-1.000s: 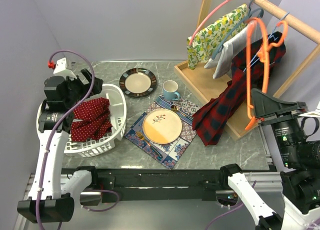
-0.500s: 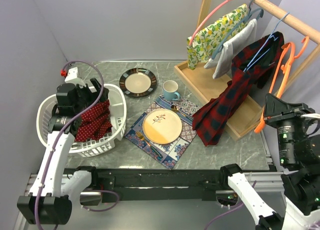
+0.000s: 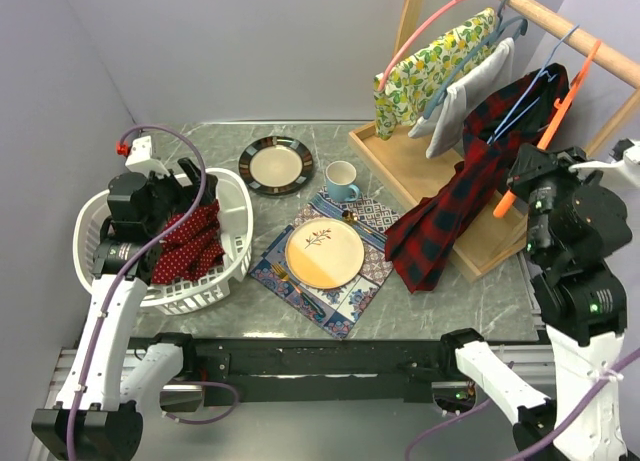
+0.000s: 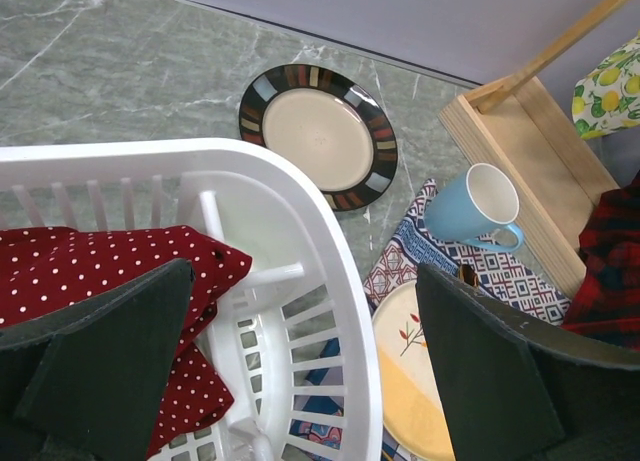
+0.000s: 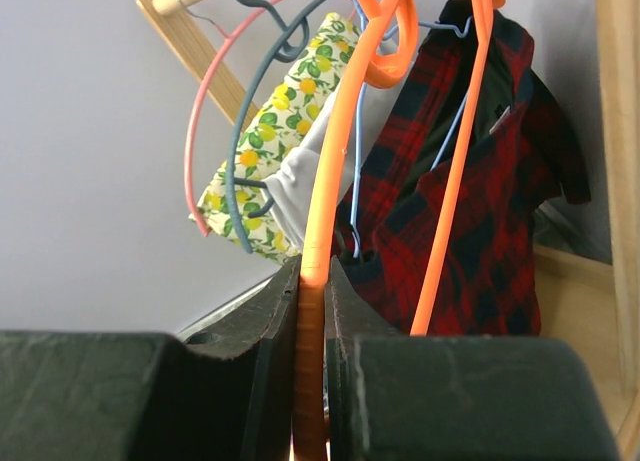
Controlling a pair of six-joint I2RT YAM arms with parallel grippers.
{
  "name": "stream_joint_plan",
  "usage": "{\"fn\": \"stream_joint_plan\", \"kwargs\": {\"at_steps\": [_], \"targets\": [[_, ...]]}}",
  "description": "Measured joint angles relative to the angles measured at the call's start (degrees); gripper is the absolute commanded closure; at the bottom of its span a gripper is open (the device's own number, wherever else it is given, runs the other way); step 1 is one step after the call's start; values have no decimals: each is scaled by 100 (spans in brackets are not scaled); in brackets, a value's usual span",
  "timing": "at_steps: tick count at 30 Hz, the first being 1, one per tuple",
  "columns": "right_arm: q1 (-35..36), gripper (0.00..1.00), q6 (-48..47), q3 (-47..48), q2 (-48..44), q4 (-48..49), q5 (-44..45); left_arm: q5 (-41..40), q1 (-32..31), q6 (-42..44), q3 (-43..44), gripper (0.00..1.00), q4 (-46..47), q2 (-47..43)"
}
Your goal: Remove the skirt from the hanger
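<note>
The right gripper shifts outward toward the red plaid shirt next, turning the bare orange hanger (image 3: 560, 106) at the bar (image 3: 570, 36), since the skirt lies in the basket.
The red polka-dot skirt (image 3: 188, 243) lies in the white basket (image 3: 238, 196), off any hanger; it also shows in the left wrist view (image 4: 90, 271). My left gripper (image 3: 165, 196) is open and empty just above the skirt and the basket rim (image 4: 330, 251), its jaws wide apart (image 4: 300, 361). My right gripper (image 3: 522, 181) is shut on the bare orange hanger (image 3: 560, 106), holding it by its lower bar up at the wooden rail (image 3: 570, 36). In the right wrist view the hanger (image 5: 330, 161) is pinched between the jaws (image 5: 312, 311).
A red plaid shirt (image 3: 450, 211), a grey cloth (image 3: 465, 101) and a lemon-print cloth (image 3: 430, 66) hang on the rail over a wooden tray (image 3: 400, 166). A yellow plate (image 3: 323, 251) on a patterned mat, a blue mug (image 3: 340, 181) and a dark-rimmed plate (image 3: 276, 165) sit mid-table.
My right arm has swung the orange hanger up and back from in front of the plaid shirt to the rail. My left gripper has shifted slightly over the basket, still open.
</note>
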Motion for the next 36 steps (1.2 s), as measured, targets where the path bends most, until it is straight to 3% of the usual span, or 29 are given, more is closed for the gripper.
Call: {"fn": "stream_joint_plan", "kwargs": {"at_steps": [13, 30, 31, 34, 35, 36], "targets": [[-42, 100, 87, 323, 629, 256, 981, -2, -52, 2, -7, 1, 0, 0], [-1080, 100, 540, 286, 1211, 295, 470, -13, -90, 44, -11, 1, 4, 9], [-1097, 96, 553, 286, 1213, 293, 446, -17, -90, 46, -11, 1, 4, 9], [-1121, 73, 592, 286, 1198, 225, 385, -26, -90, 81, -11, 1, 4, 9], [-1121, 60, 603, 286, 1180, 177, 361, -31, -90, 83, -11, 1, 4, 9], [-1121, 55, 619, 286, 1152, 133, 343, -35, -90, 83, -11, 1, 4, 9]]}}
